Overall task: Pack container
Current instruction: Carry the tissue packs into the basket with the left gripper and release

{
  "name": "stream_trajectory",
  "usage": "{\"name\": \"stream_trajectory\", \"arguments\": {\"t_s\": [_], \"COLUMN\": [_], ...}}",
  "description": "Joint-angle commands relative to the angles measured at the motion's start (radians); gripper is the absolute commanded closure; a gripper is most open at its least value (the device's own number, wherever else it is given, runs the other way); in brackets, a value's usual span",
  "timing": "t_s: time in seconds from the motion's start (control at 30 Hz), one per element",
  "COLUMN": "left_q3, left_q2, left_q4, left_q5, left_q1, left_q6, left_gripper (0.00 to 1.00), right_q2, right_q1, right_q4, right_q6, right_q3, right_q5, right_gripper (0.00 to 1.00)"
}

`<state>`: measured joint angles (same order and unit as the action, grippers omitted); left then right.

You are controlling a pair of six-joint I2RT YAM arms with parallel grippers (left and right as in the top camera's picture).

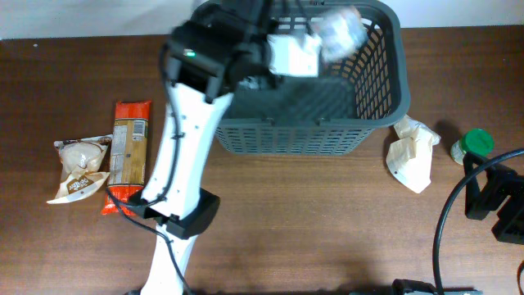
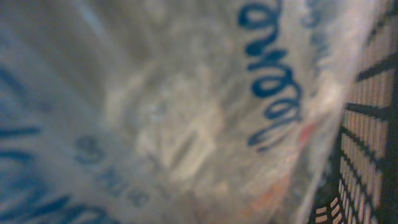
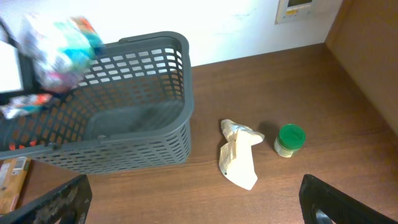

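The clear bag still hangs above the basket's open inside, so next my left gripper needs to lower between the basket's slotted sides toward the basket bottom and open.
The dark grey slotted basket [image 1: 377, 90] stands at the back of the table and also shows in the right wrist view [image 3: 149, 118]. My left gripper [image 1: 315, 45] is over the basket's inside, shut on a clear crinkly bag with blue print [image 1: 340, 31]. That bag fills the left wrist view [image 2: 186, 112] and shows in the right wrist view [image 3: 59, 46]. My right gripper [image 3: 196, 205] is open and empty over bare table at the right, away from the basket.
A white pouch [image 1: 412, 156] and a small green-lidded jar [image 1: 472, 146] lie right of the basket. An orange packet [image 1: 128, 152] and a beige bag [image 1: 80, 168] lie at the left. Black cables [image 1: 446, 221] run at the right front.
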<state>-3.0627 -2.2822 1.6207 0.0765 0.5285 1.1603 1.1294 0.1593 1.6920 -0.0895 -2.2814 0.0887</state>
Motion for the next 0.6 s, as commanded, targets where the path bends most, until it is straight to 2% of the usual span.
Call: {"name": "stream_trajectory", "arguments": {"t_s": [0.0, 0.3, 0.43, 0.57], "left_q3": [0.106, 0.381, 0.411, 0.412], "left_q2": [-0.046, -0.204, -0.252, -0.254], "left_q4": [-0.012, -0.301, -0.343, -0.407], "left_q5": [0.014, -0.096, -0.24, -0.25], "left_q1": [0.013, 0.005, 0.005, -0.003], "left_q6": [0.169, 0.199, 0.195, 0.146], "left_gripper": [0.99, 0.98, 0.98, 0.98], "right_q2": [0.003, 0.003, 0.003, 0.003], "right_q1": [-0.002, -0.002, -0.002, -0.002], "right_q4": [0.006, 0.006, 0.006, 0.006], "right_q6": [0.004, 0.004, 0.004, 0.004], "right_q3": [0.001, 0.001, 0.001, 0.001], "right_q5": [-0.015, -0.015, -0.015, -0.015], "right_gripper": [0.01, 0.01, 0.01, 0.01]}}
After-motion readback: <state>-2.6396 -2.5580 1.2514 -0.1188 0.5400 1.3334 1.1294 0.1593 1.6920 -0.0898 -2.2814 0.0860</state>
